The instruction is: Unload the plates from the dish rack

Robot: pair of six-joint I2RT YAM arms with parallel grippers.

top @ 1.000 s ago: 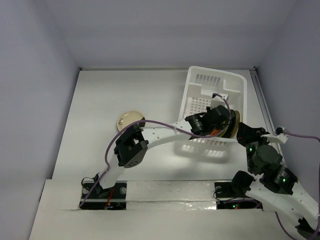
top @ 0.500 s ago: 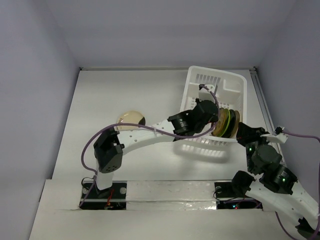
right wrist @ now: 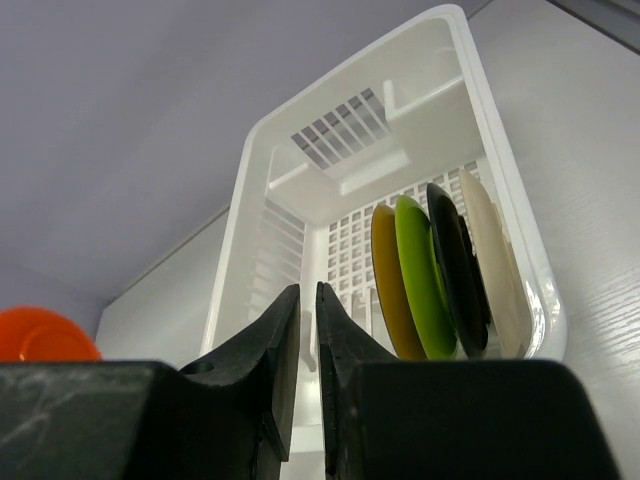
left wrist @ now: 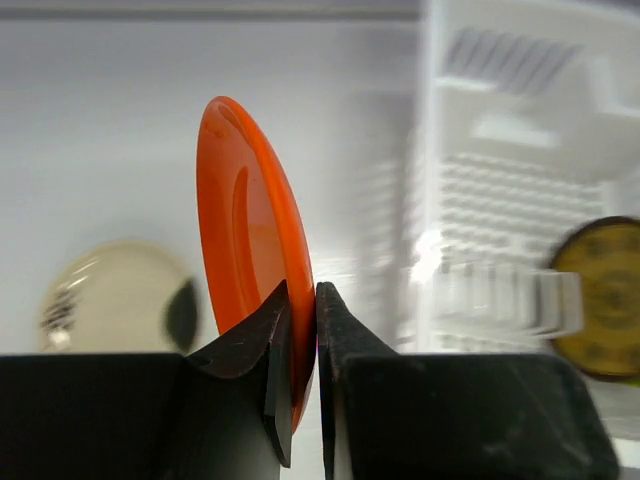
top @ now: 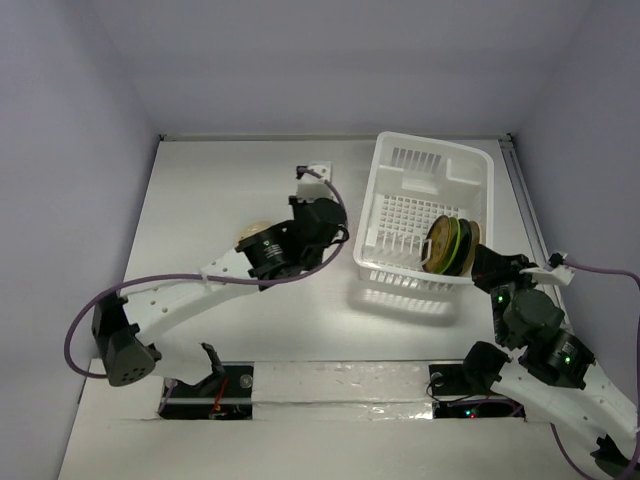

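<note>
I will swing my left gripper across and down over the tan plate (top: 256, 230) (left wrist: 118, 297) to release the orange plate's rim, because the tan plate is below my left gripper, to the left in the top view.
My left gripper (left wrist: 303, 292) is shut on the lower rim of an orange plate (left wrist: 250, 240), held upright on edge to the left of the white dish rack (left wrist: 520, 170). In the top view the left gripper (top: 318, 215) is above the table left of the rack (top: 470, 165), and the arm hides the orange plate. Four plates stand on edge in the rack: olive (right wrist: 385, 285), lime green (right wrist: 420, 270), a dark one (right wrist: 458, 265) and beige (right wrist: 492, 255). My right gripper (right wrist: 308, 292) is shut and empty at the rack's near right corner (top: 488, 262).
A tan plate (top: 250, 236) lies flat on the table left of the rack, partly under the left arm; it also shows in the left wrist view (left wrist: 110, 295). Walls close the table at the back and both sides.
My left arm has drawn back out of the rack to the left, carrying the orange plate with it. The right arm has not moved.
</note>
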